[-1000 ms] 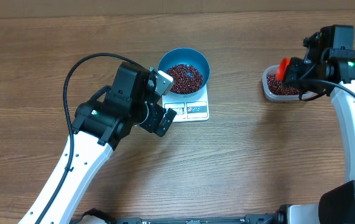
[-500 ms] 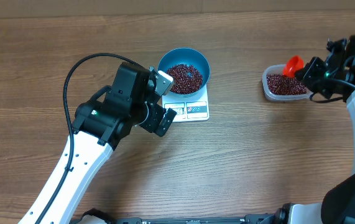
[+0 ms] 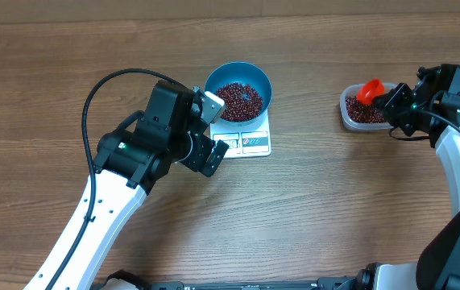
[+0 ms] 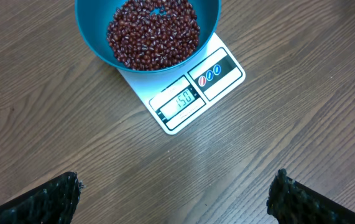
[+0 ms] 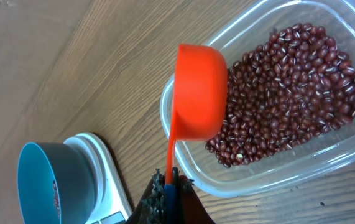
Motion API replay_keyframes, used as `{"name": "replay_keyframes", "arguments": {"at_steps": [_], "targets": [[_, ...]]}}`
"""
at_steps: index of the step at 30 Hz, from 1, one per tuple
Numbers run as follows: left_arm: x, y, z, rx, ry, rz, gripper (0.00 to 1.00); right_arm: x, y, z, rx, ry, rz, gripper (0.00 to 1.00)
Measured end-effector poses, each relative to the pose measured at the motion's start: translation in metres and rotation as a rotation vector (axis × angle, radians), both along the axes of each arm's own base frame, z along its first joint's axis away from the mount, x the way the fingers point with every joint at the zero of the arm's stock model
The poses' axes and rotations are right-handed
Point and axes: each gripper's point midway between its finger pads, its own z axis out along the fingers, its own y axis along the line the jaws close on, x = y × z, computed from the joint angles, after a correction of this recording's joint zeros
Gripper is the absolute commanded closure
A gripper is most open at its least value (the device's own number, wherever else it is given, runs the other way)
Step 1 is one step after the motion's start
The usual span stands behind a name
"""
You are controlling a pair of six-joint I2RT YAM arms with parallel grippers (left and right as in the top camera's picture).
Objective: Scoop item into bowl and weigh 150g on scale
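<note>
The display meets the target. I should next move my right gripper back down to the tub's near rim, set the cup on the beans and let go.
The blue bowl [image 3: 238,91] [image 4: 147,32] [image 5: 53,183] stands on the white scale [image 3: 253,138] [image 4: 196,90] [image 5: 106,168] and holds a heap of dark red beans [image 3: 238,101] [image 4: 153,32]. The display reads 150. My left gripper [image 3: 211,129] [image 4: 176,200] hangs open just left of the scale, nothing between its fingers. At the right, my right gripper [image 3: 391,101] [image 5: 171,186] is shut on the handle of an orange scoop [image 3: 369,89] [image 5: 199,99]. The scoop's cup hangs over the far side of a clear tub [image 3: 346,117] [image 5: 252,177] of beans [image 5: 289,93].
The brown wooden table [image 3: 334,201] carries the scale with its bowl at centre and the tub at the right edge. My left arm's black cable [image 3: 101,89] loops over the table on the left.
My right gripper came down a little and shifted slightly, carrying the orange scoop over the tub's upper part. The left arm has not moved.
</note>
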Motion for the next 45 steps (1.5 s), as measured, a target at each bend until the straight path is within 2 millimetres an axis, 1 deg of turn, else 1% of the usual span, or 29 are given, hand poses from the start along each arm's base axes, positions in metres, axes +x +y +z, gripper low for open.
{"name": "replay_keyframes", "arguments": {"at_steps": [2, 4, 11, 12, 13, 14, 15, 16, 17, 25, 27, 30, 34, 37, 42, 43, 45], "targets": [[0.000, 0.000, 0.000, 0.000, 0.000, 0.000, 0.00, 0.003, -0.001, -0.002, 0.013, -0.012, -0.024, 0.96], [0.000, 0.000, 0.000, 0.000, 0.000, 0.000, 0.00, 0.002, -0.001, -0.007, 0.031, 0.000, -0.050, 0.97], [0.000, 0.000, 0.000, 0.000, 0.000, 0.000, 0.00, -0.013, 0.000, -0.023, 0.106, 0.106, -0.150, 0.96], [0.000, 0.000, 0.000, 0.000, 0.000, 0.000, 0.00, -0.016, 0.000, -0.025, 0.113, 0.122, -0.162, 0.95], [0.000, 0.000, 0.000, 0.000, 0.000, 0.000, 0.00, -0.019, 0.001, -0.028, 0.122, 0.144, -0.177, 0.83], [0.000, 0.000, 0.000, 0.000, 0.000, 0.000, 0.00, -0.021, 0.001, -0.029, 0.128, 0.159, -0.187, 0.74], [0.000, 0.000, 0.000, 0.000, 0.000, 0.000, 0.00, -0.025, 0.001, -0.031, 0.136, 0.180, -0.203, 0.63], [0.000, 0.000, 0.000, 0.000, 0.000, 0.000, 0.00, -0.026, 0.001, -0.033, 0.139, 0.192, -0.209, 0.55], [0.000, 0.000, 0.000, 0.000, 0.000, 0.000, 0.00, -0.029, 0.002, -0.034, 0.141, 0.205, -0.213, 0.51], [0.000, 0.000, 0.000, 0.000, 0.000, 0.000, 0.00, -0.048, 0.005, -0.044, 0.156, 0.301, -0.237, 0.35], [0.000, 0.000, 0.000, 0.000, 0.000, 0.000, 0.00, -0.052, 0.006, -0.046, 0.157, 0.325, -0.243, 0.29], [0.000, 0.000, 0.000, 0.000, 0.000, 0.000, 0.01, -0.062, 0.005, -0.051, 0.143, 0.371, -0.257, 0.18], [0.000, 0.000, 0.000, 0.000, 0.000, 0.000, 0.00, -0.074, 0.000, -0.057, 0.106, 0.423, -0.281, 0.08], [0.000, 0.000, 0.000, 0.000, 0.000, 0.000, 0.01, -0.077, -0.004, -0.059, 0.080, 0.436, -0.289, 0.01], [0.000, 0.000, 0.000, 0.000, 0.000, 0.000, 0.00, -0.083, -0.006, -0.059, 0.038, 0.452, -0.246, 0.00], [0.000, 0.000, 0.000, 0.000, 0.000, 0.000, 0.00, -0.084, -0.006, -0.057, 0.028, 0.455, -0.230, 0.00], [0.000, 0.000, 0.000, 0.000, -0.001, 0.000, 0.00, -0.083, -0.007, -0.047, 0.005, 0.447, -0.192, 0.00]]}}
